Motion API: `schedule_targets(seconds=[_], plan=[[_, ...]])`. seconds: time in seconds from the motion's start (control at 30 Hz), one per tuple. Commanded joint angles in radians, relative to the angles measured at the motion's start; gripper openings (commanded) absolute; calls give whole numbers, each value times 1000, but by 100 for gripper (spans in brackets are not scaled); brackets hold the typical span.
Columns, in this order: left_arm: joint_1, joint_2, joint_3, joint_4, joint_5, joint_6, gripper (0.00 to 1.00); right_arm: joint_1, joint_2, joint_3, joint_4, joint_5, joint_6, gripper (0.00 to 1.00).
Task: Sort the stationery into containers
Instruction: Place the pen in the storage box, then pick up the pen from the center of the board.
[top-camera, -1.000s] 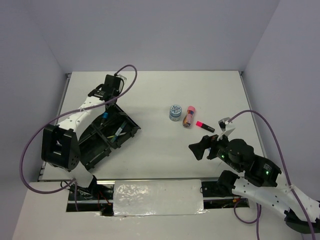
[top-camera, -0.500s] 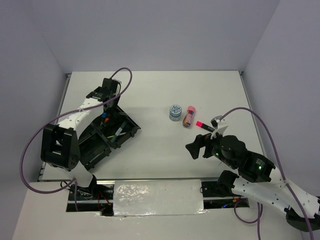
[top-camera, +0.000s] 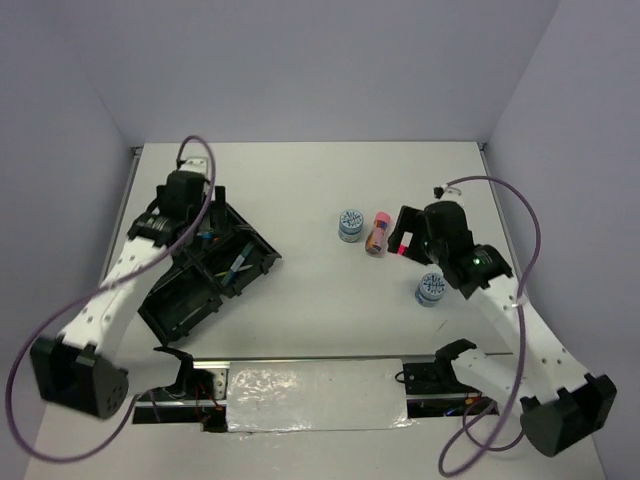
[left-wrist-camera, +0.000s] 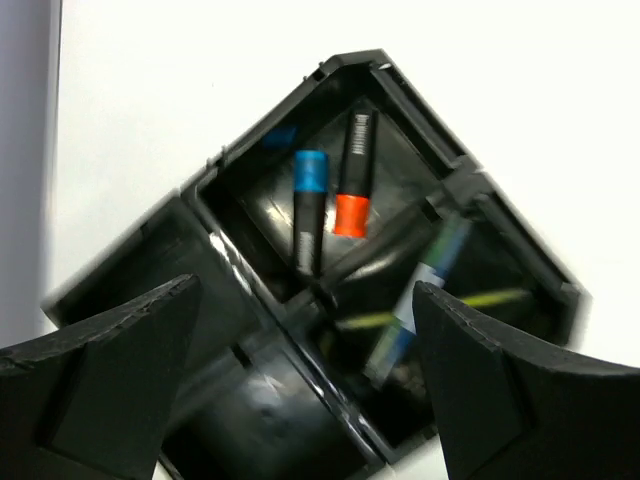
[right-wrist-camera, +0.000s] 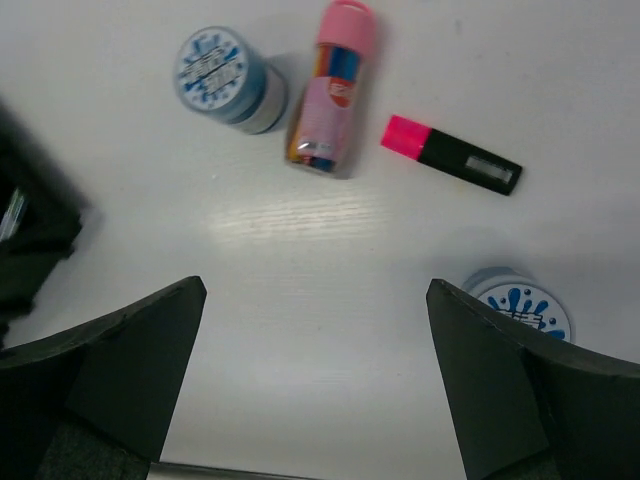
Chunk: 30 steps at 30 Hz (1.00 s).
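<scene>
The robot's right gripper needs to move outward and down onto the cap end of the pink-capped highlighter (top-camera: 402, 249) (right-wrist-camera: 450, 155), because the highlighter lies below and outward of the open fingertips.
The black organiser tray (top-camera: 178, 310) lies at the left. In the left wrist view a far compartment of the tray (left-wrist-camera: 350, 58) holds a blue-capped highlighter (left-wrist-camera: 310, 210) beside an orange-capped one (left-wrist-camera: 353, 178). A neighbouring compartment holds a blue-green pen with a white label and a thin yellow one, blurred. My left gripper (top-camera: 190, 212) (left-wrist-camera: 305, 292) hangs open above the tray, holding nothing. On the table right of centre lie a small lidded jar (top-camera: 350, 224) (right-wrist-camera: 220, 75), a pink-orange tube (top-camera: 377, 233) (right-wrist-camera: 330, 90), a pink-capped highlighter (right-wrist-camera: 450, 155) and a second small lidded jar (top-camera: 431, 288) (right-wrist-camera: 520, 305). My right gripper (top-camera: 415, 235) (right-wrist-camera: 315, 290) is open above them, empty.
The tray sits turned at an angle near the table's left edge (top-camera: 128, 215). Purple cables loop from both arms. A foil-covered strip (top-camera: 315, 395) runs along the near edge between the arm bases. Walls close the table at the back and sides.
The left gripper has opened and drawn back left over the tray. The right arm has swung from the near side out over the pink highlighter, uncovering the second small lidded jar.
</scene>
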Motion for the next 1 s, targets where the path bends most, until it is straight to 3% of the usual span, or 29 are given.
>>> schedule_targets(seconds=[0.0, 0.07, 0.17, 0.33, 0.43, 0.57, 0.7, 0.97], plan=[[6, -230, -110, -14, 43, -219, 99, -104, 94, 39, 28, 1, 104, 100], [6, -301, -219, 5, 37, -238, 99, -119, 181, 75, 36, 69, 143, 100], [-9, -430, -316, 37, 116, -212, 99, -142, 352, 175, 93, 63, -58, 99], [-71, -572, -353, 95, 127, -173, 99, -316, 603, 328, 71, -293, -328, 99], [-71, -553, -343, 82, 147, -166, 99, -322, 692, 297, 80, -204, -408, 100], [-71, -503, -328, 60, 156, -161, 99, -322, 689, 182, 215, -207, -475, 100], [-71, -497, -331, 74, 202, -144, 99, -322, 730, 158, 196, -169, -607, 99], [-71, -503, -336, 79, 229, -132, 99, -322, 902, 230, 116, -107, -647, 91]])
